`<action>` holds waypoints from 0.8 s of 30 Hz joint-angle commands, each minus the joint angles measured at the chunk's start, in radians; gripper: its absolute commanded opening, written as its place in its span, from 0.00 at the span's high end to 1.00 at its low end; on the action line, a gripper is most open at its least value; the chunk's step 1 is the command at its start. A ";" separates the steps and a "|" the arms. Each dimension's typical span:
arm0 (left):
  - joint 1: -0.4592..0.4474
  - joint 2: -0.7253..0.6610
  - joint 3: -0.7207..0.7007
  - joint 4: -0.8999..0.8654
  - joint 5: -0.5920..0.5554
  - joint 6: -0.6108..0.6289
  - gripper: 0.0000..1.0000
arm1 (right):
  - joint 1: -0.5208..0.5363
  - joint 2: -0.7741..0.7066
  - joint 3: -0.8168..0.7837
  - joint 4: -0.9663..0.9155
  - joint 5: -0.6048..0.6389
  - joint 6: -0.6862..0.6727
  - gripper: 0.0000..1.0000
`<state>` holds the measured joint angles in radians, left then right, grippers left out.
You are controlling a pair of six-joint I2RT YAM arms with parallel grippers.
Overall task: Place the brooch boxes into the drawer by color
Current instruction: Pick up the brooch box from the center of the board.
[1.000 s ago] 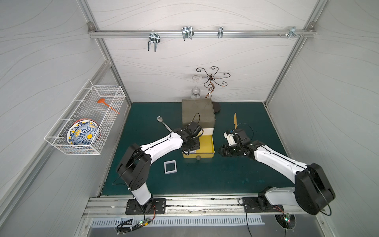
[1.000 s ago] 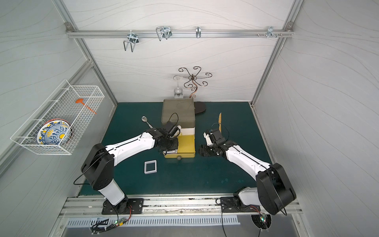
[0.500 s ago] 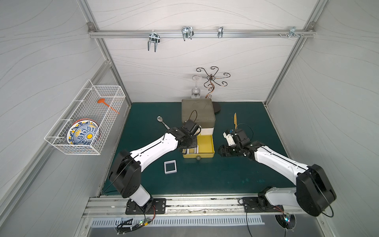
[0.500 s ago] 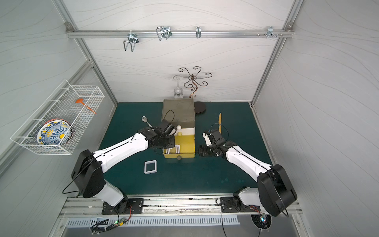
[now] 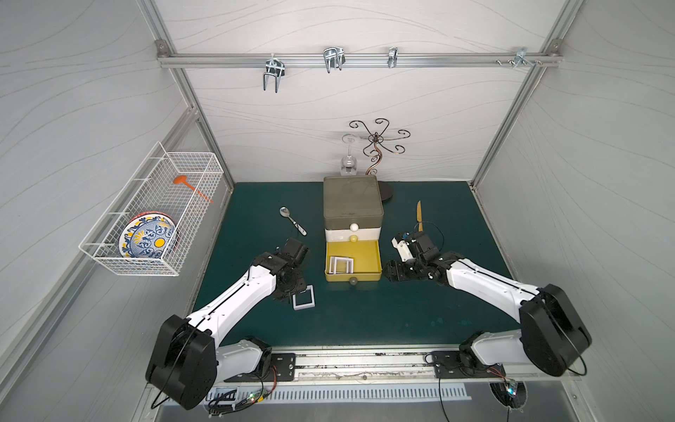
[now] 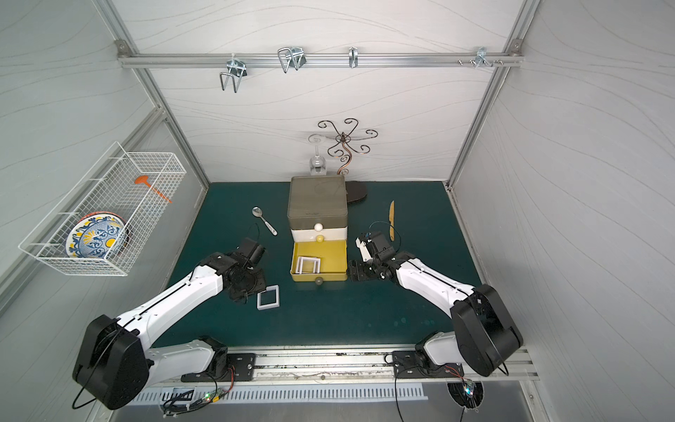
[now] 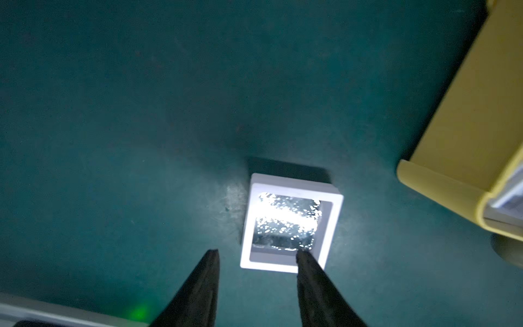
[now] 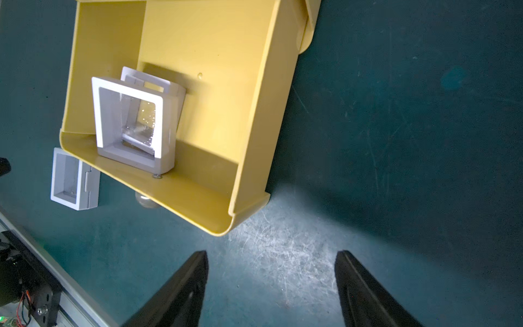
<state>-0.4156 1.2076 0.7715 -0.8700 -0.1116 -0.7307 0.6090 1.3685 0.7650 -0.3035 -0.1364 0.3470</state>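
Note:
The robot's open fingers are already on either side of the flat brooch box's side rim away from the drawer, so the left gripper needs to go down onto that rim next and close there.
The drawer (image 5: 352,208) (image 6: 317,204) stands mid-mat with its yellow bottom tier (image 5: 367,255) (image 8: 215,85) pulled out. Two white brooch boxes (image 5: 341,265) (image 6: 308,265) (image 8: 130,121) lean together inside it. A third white brooch box (image 5: 303,296) (image 6: 268,297) (image 7: 291,223) (image 8: 73,179) lies flat on the mat, left of the drawer front. My left gripper (image 5: 292,288) (image 7: 257,252) hovers open at that box's near edge and holds nothing. One finger overlaps the rim; the other is over bare mat. My right gripper (image 5: 392,270) (image 8: 271,252) stands open and empty beside the yellow tier's right front corner.
A spoon (image 5: 292,220) lies left of the drawer and a wooden knife (image 5: 419,215) right of it. A wine glass (image 5: 349,166) and a curly metal stand (image 5: 376,146) are behind it. A wire basket (image 5: 153,219) holding a plate hangs on the left wall.
My left gripper has drawn back from over the yellow tier to the white box on the mat, and its jaws have spread. The right arm has barely moved.

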 commanded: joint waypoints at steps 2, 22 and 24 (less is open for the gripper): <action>0.015 -0.002 -0.032 0.048 0.034 -0.023 0.52 | 0.006 0.022 0.011 0.018 -0.010 -0.009 0.23; 0.015 0.171 -0.101 0.170 0.078 0.010 0.86 | 0.005 0.018 0.011 0.001 0.015 -0.006 0.23; 0.015 0.173 -0.107 0.173 0.076 0.011 0.87 | 0.005 0.017 0.013 -0.003 0.019 -0.007 0.23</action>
<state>-0.4053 1.3613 0.6819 -0.7208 -0.0372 -0.7338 0.6094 1.3869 0.7650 -0.2924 -0.1310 0.3466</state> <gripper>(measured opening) 0.123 0.774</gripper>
